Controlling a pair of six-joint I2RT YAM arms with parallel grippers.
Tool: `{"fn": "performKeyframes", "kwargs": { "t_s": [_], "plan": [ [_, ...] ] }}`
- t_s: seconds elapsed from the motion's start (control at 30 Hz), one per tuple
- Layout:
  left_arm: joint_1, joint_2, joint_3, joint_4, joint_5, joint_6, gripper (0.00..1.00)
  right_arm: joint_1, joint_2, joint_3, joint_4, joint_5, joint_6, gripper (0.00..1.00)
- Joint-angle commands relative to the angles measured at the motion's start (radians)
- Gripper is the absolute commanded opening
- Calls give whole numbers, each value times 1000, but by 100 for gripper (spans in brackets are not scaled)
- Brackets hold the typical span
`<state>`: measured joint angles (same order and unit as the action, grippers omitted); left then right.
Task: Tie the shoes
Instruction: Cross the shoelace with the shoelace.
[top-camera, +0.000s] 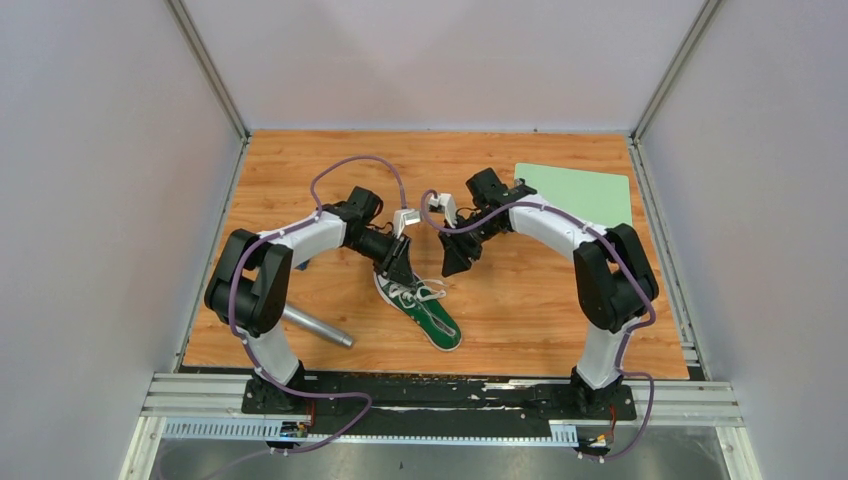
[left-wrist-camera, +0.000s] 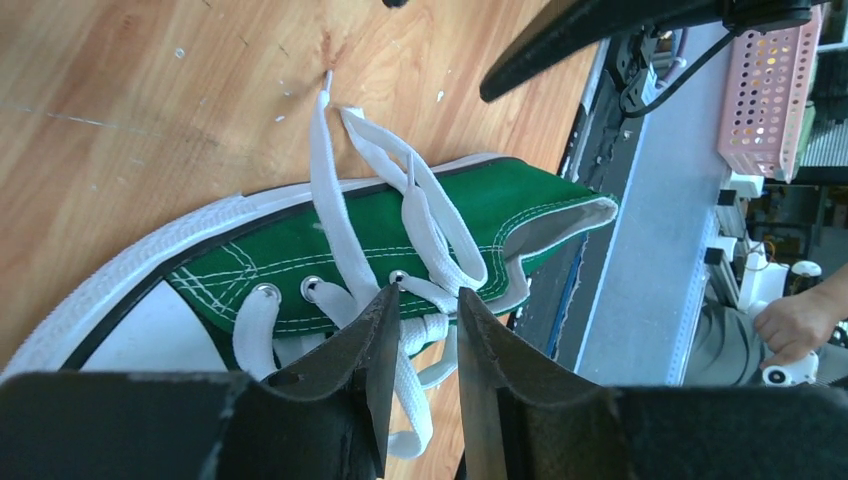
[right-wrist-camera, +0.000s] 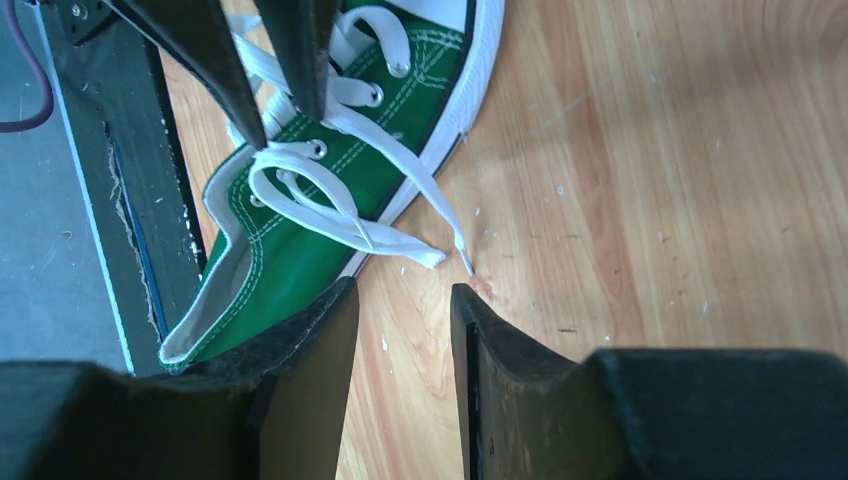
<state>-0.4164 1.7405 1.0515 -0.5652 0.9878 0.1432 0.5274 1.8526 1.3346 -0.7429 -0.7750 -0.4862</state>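
Observation:
I should next lower my right gripper's open fingers and shift them toward the shoe onto the lace's folded bend (top-camera: 442, 294) (right-wrist-camera: 421, 253), since that bend lies beyond them over the shoe's green side.
The green sneaker (top-camera: 425, 315) lies on the wooden table between the arms, with its white toe cap (left-wrist-camera: 150, 320) under my left gripper and its heel opening (right-wrist-camera: 215, 290) toward the near edge. Its white laces (left-wrist-camera: 335, 200) are loose, and their ends trail onto the wood (right-wrist-camera: 440, 255). My left gripper (left-wrist-camera: 425, 295) is open, with its tips down at the eyelets and a strand of lace showing in the narrow gap. It also shows in the top view (top-camera: 402, 270). My right gripper (right-wrist-camera: 400, 290) is open and empty, above bare wood beside the shoe's heel side (top-camera: 452, 268).
A metal cylinder (top-camera: 318, 327) lies at the front left, near the left arm's base. A pale green mat (top-camera: 580, 192) lies at the back right. White walls enclose the table on three sides. A pink basket (left-wrist-camera: 770, 80) and a person's hand (left-wrist-camera: 800, 320) are beyond the table's near edge.

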Motion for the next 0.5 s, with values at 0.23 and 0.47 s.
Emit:
{"fn": "performKeyframes", "kwargs": {
  "t_s": [0.23,0.47],
  "plan": [
    [49,-18,48,-14,-7,-41,38,87,48,55,90,-72,-26,41],
    [73,-13,41,-11,-12,-42,45,113,77,63,108,-79,-8,40]
  ]
}}
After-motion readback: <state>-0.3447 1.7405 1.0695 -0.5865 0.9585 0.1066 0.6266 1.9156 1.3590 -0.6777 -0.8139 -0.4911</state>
